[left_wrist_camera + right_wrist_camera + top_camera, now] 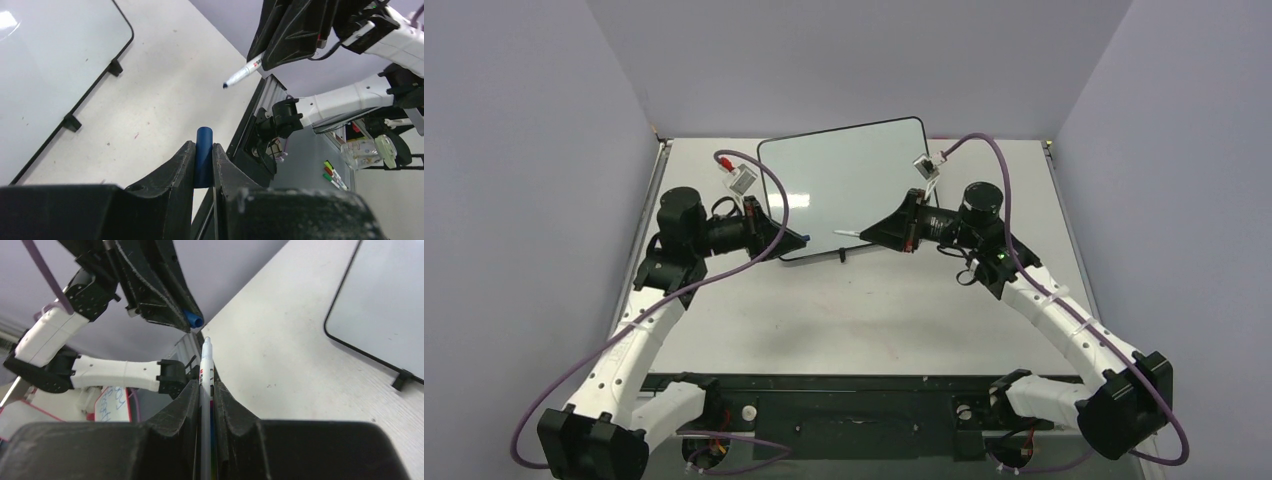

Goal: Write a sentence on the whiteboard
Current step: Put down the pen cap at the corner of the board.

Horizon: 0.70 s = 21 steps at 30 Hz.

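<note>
The left gripper moves back, down and to the right in the top view next, to the table between the board and rail, as the marker is uncapped.
The whiteboard (pixel 854 180) lies flat at the back middle of the table, its clip feet (pixel 842 256) on the near edge. It also shows in the left wrist view (pixel 45 65) and the right wrist view (pixel 385 305). I see no blue sentence on it. My left gripper (pixel 799 240) hovers over the board's near left corner, shut on a blue marker cap (pixel 203 155). My right gripper (pixel 869 232) hovers by the board's near edge, shut on a white marker (pixel 206 370). The marker's uncapped tip (pixel 226 85) points at the left gripper, a short gap away.
The bare grey tabletop (pixel 854 310) lies between the board and the black base rail (pixel 844 385). Purple cables (pixel 774 205) loop above both wrists. Grey walls close in on the left, right and back. Spare coloured markers (pixel 334 177) lie beyond the table edge.
</note>
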Tool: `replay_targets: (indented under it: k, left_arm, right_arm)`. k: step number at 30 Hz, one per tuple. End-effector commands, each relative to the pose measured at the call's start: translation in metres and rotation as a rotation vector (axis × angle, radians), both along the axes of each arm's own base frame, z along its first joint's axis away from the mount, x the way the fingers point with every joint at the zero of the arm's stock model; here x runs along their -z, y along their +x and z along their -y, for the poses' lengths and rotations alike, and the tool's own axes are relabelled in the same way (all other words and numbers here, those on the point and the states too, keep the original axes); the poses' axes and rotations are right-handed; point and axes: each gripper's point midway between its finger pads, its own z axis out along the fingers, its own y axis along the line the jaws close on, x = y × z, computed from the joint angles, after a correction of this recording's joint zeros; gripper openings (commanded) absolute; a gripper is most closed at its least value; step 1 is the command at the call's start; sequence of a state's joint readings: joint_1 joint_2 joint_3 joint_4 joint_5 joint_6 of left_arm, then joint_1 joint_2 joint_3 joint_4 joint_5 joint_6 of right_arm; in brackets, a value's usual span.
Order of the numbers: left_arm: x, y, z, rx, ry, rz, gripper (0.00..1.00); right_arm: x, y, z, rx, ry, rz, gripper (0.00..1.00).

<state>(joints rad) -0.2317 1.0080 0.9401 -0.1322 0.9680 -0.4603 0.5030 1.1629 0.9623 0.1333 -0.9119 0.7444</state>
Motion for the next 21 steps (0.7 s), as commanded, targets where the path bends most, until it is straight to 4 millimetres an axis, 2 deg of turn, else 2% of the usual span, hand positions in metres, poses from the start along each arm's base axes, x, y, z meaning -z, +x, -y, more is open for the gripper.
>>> replay_targets:
  k: [1,2,3,5,8,11,14,15,20,21]
  left_arm:
    - [0.008,0.015,-0.01,-0.121,0.029,-0.005,0.0]
    - [0.014,0.015,-0.01,-0.132,0.036,-0.022,0.0]
    - [0.018,0.021,-0.013,-0.171,0.047,-0.03,0.0]
    - [0.03,0.027,-0.015,-0.225,0.061,-0.052,0.0]
    - [0.053,0.031,-0.01,-0.274,0.08,-0.079,0.0]
    - [0.074,0.028,0.01,-0.309,0.14,-0.074,0.0]
    - [0.092,0.027,0.026,-0.348,0.164,-0.057,0.0]
    - [0.102,0.02,0.036,-0.33,0.153,-0.055,0.0]
    - [0.154,0.009,0.061,-0.304,0.174,-0.095,0.0]
    - [0.159,0.003,0.07,-0.278,0.178,-0.088,0.0]
  right_arm:
    - [0.011,0.026,0.017,0.166,-0.065,0.002,0.0]
    - [0.009,0.03,0.019,0.188,-0.076,0.024,0.0]
    - [0.017,0.036,0.024,0.234,-0.112,-0.005,0.0]
    - [0.021,0.043,0.03,0.288,-0.15,-0.006,0.0]
    - [0.021,0.053,0.039,0.37,-0.175,0.0,0.0]
    - [0.026,0.061,0.051,0.45,-0.212,-0.012,0.0]
    - [0.028,0.074,0.074,0.583,-0.244,-0.021,0.0]
    - [0.03,0.074,0.079,0.609,-0.251,-0.031,0.0]
    - [0.049,0.088,0.114,0.776,-0.311,-0.067,0.0]
    - [0.054,0.089,0.119,0.791,-0.318,-0.078,0.0]
